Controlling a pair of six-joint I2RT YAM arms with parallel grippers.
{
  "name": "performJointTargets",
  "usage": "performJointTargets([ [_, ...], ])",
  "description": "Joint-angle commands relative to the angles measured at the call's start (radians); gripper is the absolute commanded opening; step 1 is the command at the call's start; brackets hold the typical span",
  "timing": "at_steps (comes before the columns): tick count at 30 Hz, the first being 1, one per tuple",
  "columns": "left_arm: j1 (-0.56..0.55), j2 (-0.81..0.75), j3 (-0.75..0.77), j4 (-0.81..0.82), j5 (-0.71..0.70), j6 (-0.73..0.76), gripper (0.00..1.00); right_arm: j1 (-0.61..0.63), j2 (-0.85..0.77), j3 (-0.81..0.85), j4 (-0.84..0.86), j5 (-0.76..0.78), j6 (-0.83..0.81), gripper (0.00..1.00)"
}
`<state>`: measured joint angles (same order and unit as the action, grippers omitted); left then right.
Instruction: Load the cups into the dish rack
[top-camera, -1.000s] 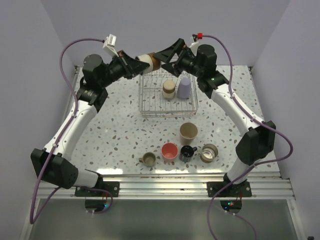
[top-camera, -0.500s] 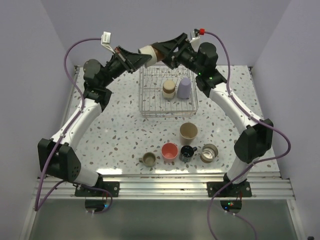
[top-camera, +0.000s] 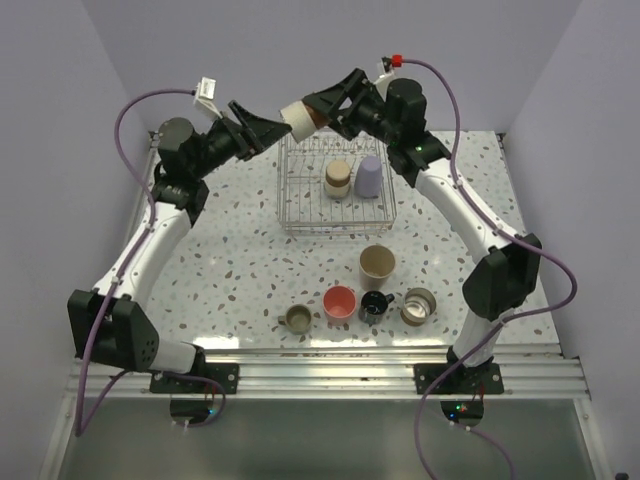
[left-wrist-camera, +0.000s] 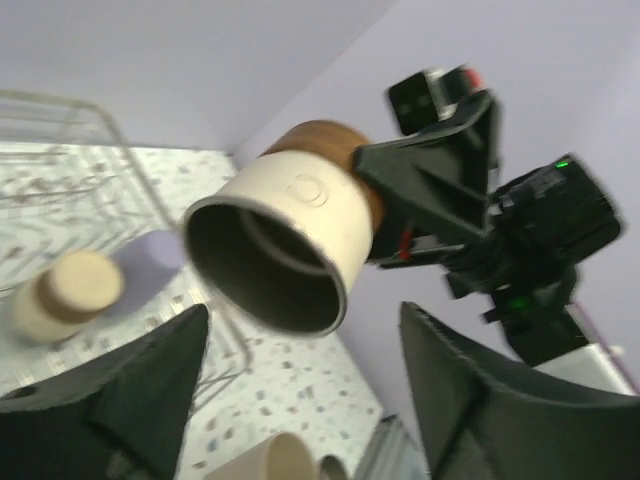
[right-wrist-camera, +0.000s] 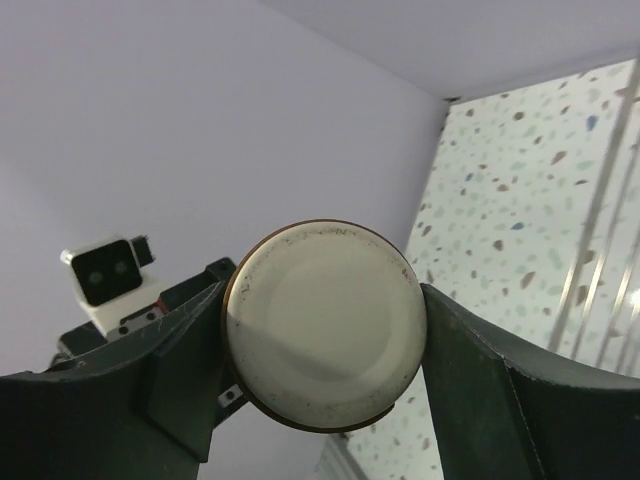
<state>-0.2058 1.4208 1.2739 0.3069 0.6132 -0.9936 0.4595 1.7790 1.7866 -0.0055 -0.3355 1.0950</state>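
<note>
The right gripper needs to tip downward next, lower the cream cup with its opening down and let it go beside the beige cup (top-camera: 338, 178), because that empty spot in the rack is below the gripper.
A cream cup with a brown band at its base (top-camera: 300, 117) hangs on its side in the air above the far rim of the dish rack (top-camera: 335, 227). My right gripper (top-camera: 322, 107) is shut on its base end; in the right wrist view the round base (right-wrist-camera: 325, 325) fills the gap between both fingers. My left gripper (top-camera: 262, 128) stands open just left of the cup's mouth (left-wrist-camera: 270, 260), its fingers (left-wrist-camera: 150, 390) spread wide and off the cup. A beige cup (top-camera: 338, 178) and a lavender cup (top-camera: 369, 177) stand mouth down in the rack.
Near the front of the speckled table stand a tan cup (top-camera: 377, 265), a coral-pink cup (top-camera: 339, 302), a black mug (top-camera: 374, 305) and two metal cups (top-camera: 298, 319) (top-camera: 418, 306). Purple walls close in the back and sides.
The left gripper opened, let go of the cream cup and drew back to the left. The right gripper closed on the cup's base and now holds it alone, slightly higher.
</note>
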Motion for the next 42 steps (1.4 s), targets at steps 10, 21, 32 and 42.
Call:
performJointTargets([
  [10, 0.048, -0.255, -0.125, -0.663, -0.248, 0.432, 1.00, 0.109, 0.244, 0.345, -0.384, 0.441, -0.607, 0.00],
  [21, 0.048, -0.325, -0.105, -0.802, -0.306, 0.500, 1.00, 0.197, 0.428, 0.402, -0.419, 0.654, -0.744, 0.00],
  [32, 0.048, -0.407, -0.174, -0.804, -0.329, 0.463, 1.00, 0.199, 0.574, 0.499, -0.409, 0.730, -0.781, 0.00],
  [42, 0.048, -0.456, -0.234, -0.810, -0.348, 0.446, 1.00, 0.199, 0.691, 0.593, -0.383, 0.783, -0.810, 0.00],
])
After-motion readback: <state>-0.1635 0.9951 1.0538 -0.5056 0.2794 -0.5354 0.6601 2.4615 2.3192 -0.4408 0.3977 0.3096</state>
